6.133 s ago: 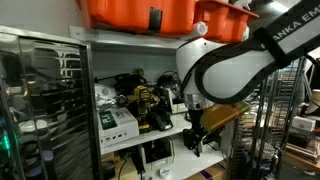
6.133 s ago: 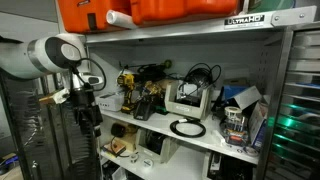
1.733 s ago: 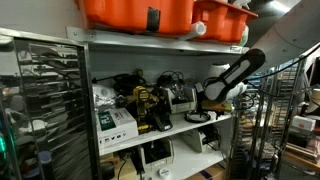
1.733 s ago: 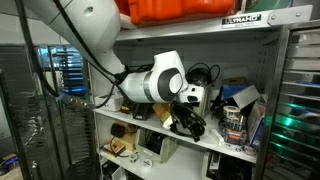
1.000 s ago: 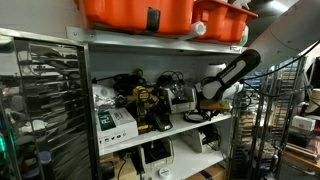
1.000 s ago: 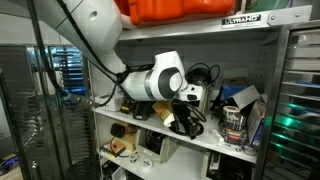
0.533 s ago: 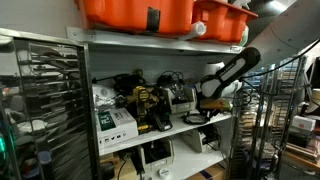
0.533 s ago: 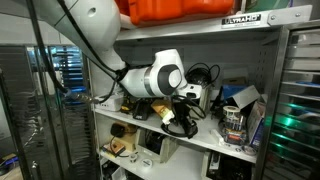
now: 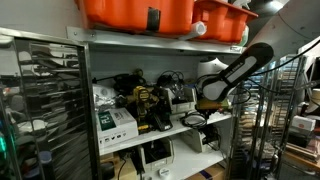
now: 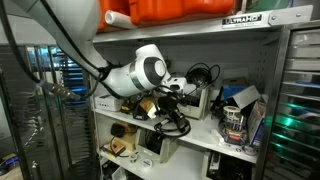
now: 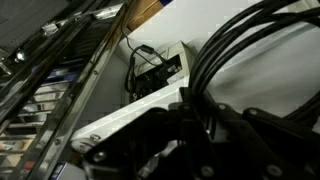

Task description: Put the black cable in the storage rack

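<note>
My gripper will next lift and move over the open white bin (image 9: 182, 104) on the middle shelf to let go of the cable, because the cable is hanging below that bin's rim.
The black cable (image 10: 175, 126) is a coil hanging just over the middle shelf of the storage rack (image 10: 215, 141), under my gripper (image 10: 171, 104). In an exterior view the same cable (image 9: 194, 120) dangles below the gripper (image 9: 198, 107) at the shelf's front edge. In the wrist view several black strands of the cable (image 11: 240, 50) run down from the upper right and pass between the jaws of my gripper (image 11: 195, 112). The jaws are shut on those strands.
Orange bins (image 9: 150, 12) fill the top shelf. A yellow-and-black drill (image 9: 148, 106), white boxes (image 9: 116, 121) and a grey storage bin (image 10: 192, 98) crowd the middle shelf. Wire racks (image 10: 300, 95) stand beside the shelving.
The jaws have shut on the cable. The arm has pulled back toward the shelf's front edge, lifting the coil with it.
</note>
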`<state>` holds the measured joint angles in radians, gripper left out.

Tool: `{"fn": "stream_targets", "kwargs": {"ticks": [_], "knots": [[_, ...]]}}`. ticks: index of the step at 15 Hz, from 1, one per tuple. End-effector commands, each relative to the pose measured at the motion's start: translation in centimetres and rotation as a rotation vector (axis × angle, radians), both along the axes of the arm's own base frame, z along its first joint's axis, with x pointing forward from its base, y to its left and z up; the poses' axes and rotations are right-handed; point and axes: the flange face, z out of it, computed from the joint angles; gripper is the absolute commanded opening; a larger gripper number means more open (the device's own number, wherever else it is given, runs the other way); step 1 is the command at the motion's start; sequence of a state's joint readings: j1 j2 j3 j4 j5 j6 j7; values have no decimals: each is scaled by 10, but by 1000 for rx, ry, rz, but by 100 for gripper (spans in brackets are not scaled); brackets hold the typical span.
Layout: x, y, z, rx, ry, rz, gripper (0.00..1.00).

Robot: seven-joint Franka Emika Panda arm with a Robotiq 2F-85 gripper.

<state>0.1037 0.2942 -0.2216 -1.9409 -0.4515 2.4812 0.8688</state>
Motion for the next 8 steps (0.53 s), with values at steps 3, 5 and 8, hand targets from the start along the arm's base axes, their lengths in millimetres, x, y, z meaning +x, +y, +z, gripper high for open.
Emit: {"fn": "stream_targets", "kwargs": {"ticks": [3,5,8], "knots": [[-33,22,37,-146,-181,-26,12],[-41,25,46,-181,-247,-50,11],[-51,30,57,-216,-353,-75,11]]}}
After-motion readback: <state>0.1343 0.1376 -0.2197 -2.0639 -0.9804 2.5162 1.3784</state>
